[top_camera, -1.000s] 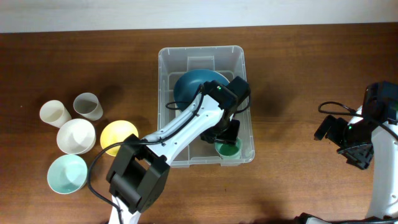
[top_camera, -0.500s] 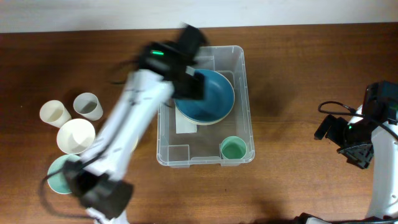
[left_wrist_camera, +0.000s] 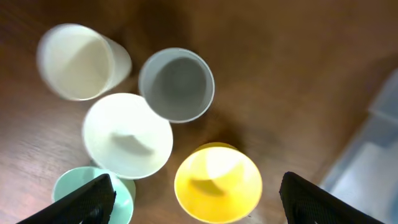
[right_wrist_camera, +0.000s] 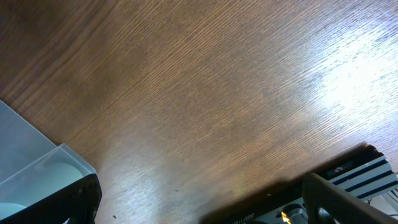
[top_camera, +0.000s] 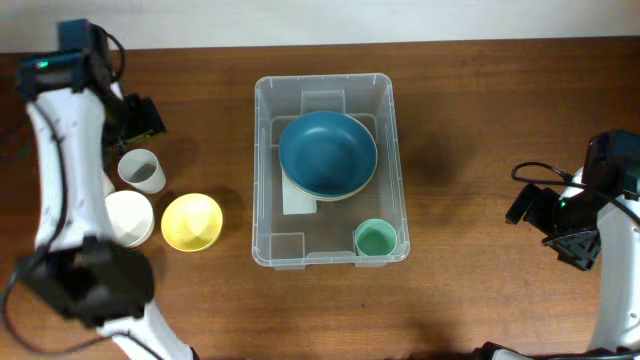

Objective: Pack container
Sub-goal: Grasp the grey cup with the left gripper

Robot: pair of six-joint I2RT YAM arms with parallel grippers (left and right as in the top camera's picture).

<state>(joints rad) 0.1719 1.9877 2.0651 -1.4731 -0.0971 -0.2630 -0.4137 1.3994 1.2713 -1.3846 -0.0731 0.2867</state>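
Observation:
The robot's left gripper needs to come down onto the grey cup next, with its fingers on either side of the cup's rim on the side facing the container, since the grey cup's opening leaves room for a finger.
The clear container (top_camera: 262,180) stands mid-table. It holds a blue bowl (top_camera: 327,152) stacked on a paler bowl, and a green cup (top_camera: 376,239) in its front right corner. My left gripper (top_camera: 140,118) is open and empty at the far left, hovering over loose dishes. In the left wrist view the left gripper (left_wrist_camera: 199,199) hangs above a yellow bowl (left_wrist_camera: 217,182), with a corner of the container (left_wrist_camera: 376,155) at the right. My right gripper (top_camera: 535,215) is open and empty at the right, over bare wood in its wrist view (right_wrist_camera: 205,202).
Left of the container are a grey cup (top_camera: 141,170), a white bowl (top_camera: 128,217) and the yellow bowl (top_camera: 191,221). The left wrist view also shows a cream cup (left_wrist_camera: 81,61), the grey cup (left_wrist_camera: 176,84), the white bowl (left_wrist_camera: 127,135) and a mint bowl (left_wrist_camera: 125,200).
My left arm has lifted out of the container, leaving the green cup there, and swung to the far left above the loose cups and bowls. The right arm has not moved.

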